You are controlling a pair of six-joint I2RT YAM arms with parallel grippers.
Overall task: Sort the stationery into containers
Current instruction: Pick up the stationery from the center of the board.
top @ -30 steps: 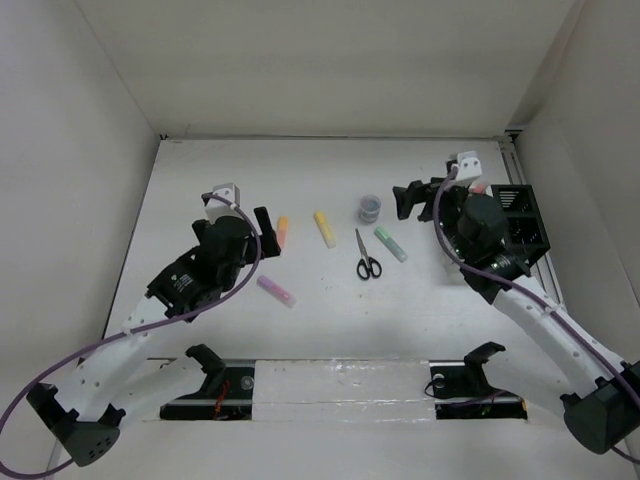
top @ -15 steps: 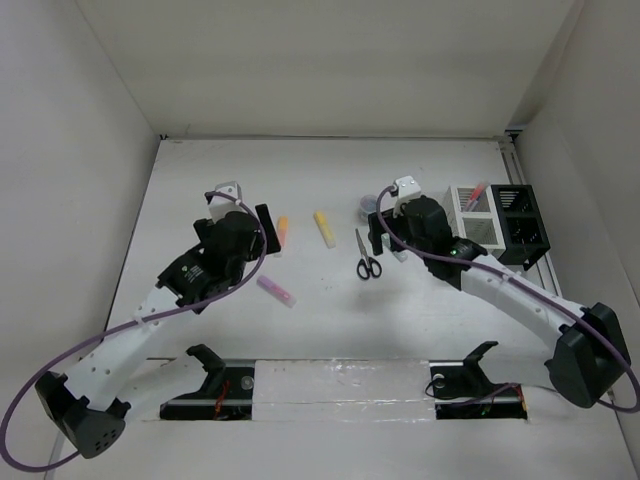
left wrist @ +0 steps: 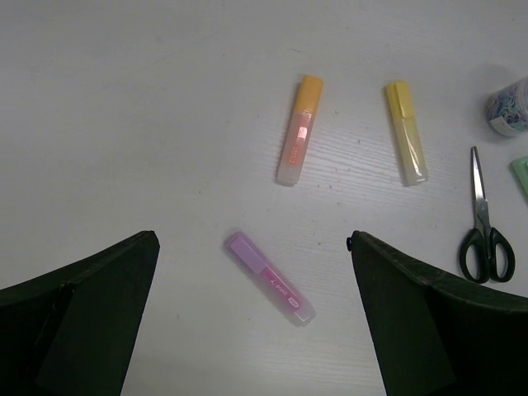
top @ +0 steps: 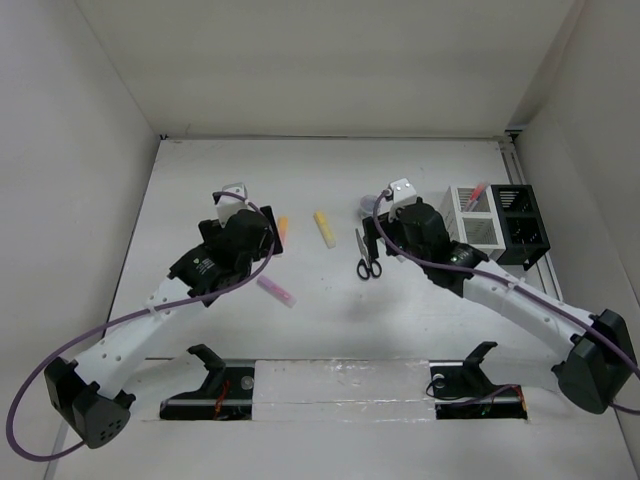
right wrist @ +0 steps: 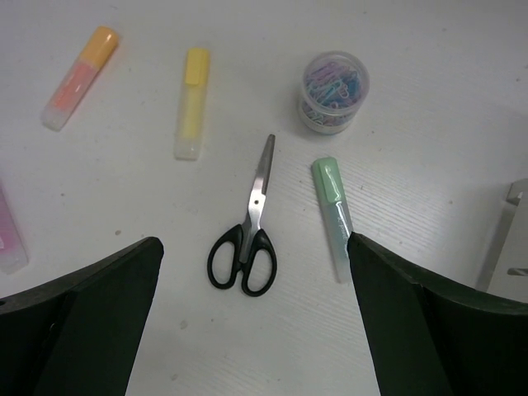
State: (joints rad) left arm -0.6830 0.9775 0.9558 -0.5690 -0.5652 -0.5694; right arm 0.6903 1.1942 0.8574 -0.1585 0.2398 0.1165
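Observation:
My right gripper is open high above the table, with the green highlighter to the right of the scissors (right wrist: 247,223), so next it will move down toward the table and to the right in the wrist view onto the green highlighter's cap (right wrist: 330,183).
My left gripper (top: 262,236) is open above the purple highlighter (left wrist: 270,277), which lies between its fingers in the left wrist view (left wrist: 252,241). Orange (left wrist: 299,129) and yellow (left wrist: 406,144) highlighters lie beyond it. My right gripper (top: 372,236) is open above the black-handled scissors (right wrist: 247,223), which lie between its fingers (right wrist: 254,244). The green highlighter (right wrist: 334,213) lies just right of them, near the right finger. The white box (top: 472,216) holds an orange-red pen (top: 478,192). The black box (top: 520,218) stands beside it.
A small round clear tub of coloured paper clips (right wrist: 332,91) stands beyond the scissors. White walls enclose the table on three sides. The two boxes sit against the right edge.
My right arm has swung left from over the boxes to above the scissors. My left gripper has barely moved, over the purple highlighter.

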